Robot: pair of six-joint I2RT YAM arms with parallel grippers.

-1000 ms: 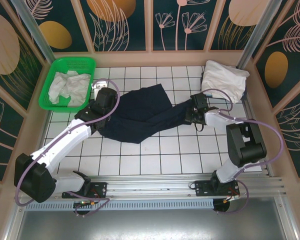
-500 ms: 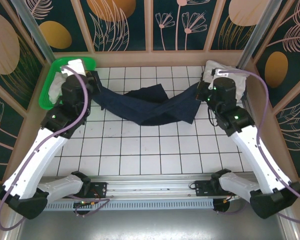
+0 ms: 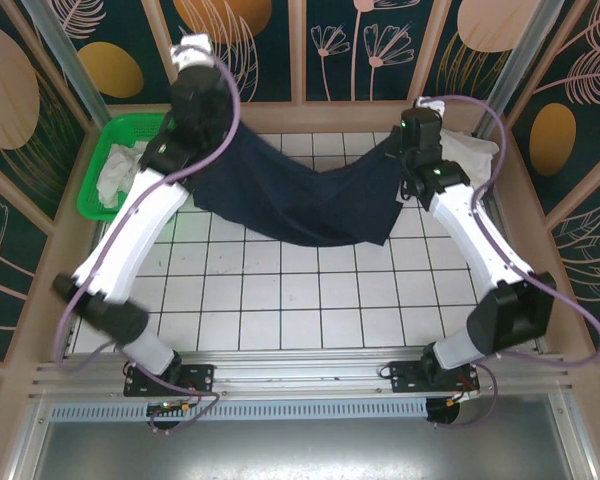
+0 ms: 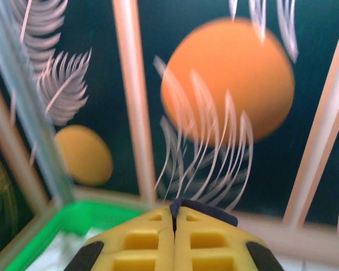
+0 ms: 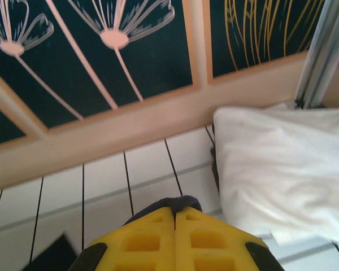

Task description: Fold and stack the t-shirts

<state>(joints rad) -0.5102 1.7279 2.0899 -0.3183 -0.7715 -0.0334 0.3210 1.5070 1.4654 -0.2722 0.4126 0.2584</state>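
The fold goes back and down onto the bare nearer tiles next, and then my right gripper releases it, as the navy t-shirt [image 3: 300, 195] hangs sagging.
The dark navy t-shirt [image 3: 300, 195] hangs spread between my two grippers above the back half of the tiled table, sagging in the middle. In the left wrist view my left gripper [image 4: 174, 210] is shut, with a navy hem [image 4: 206, 208] pinched at its yellow fingertips. My right gripper [image 5: 175, 212] is shut on a navy fold [image 5: 172, 203] the same way. A folded white t-shirt [image 3: 450, 160] lies at the back right corner, just right of my right gripper, and appears as a white t-shirt [image 5: 282, 175] in the right wrist view. More white t-shirts [image 3: 120, 175] lie crumpled in the basket.
A green basket [image 3: 92, 195] stands at the back left, its rim [image 4: 62, 223] below my left gripper. Patterned wall panels [image 3: 300, 50] and wooden rails close in the back and sides. White tiles [image 3: 300, 300] lie bare in front of the hanging shirt.
Both arms have risen and swung toward the back wall, lifting the navy shirt off the tiles and stretching it out wide between them.
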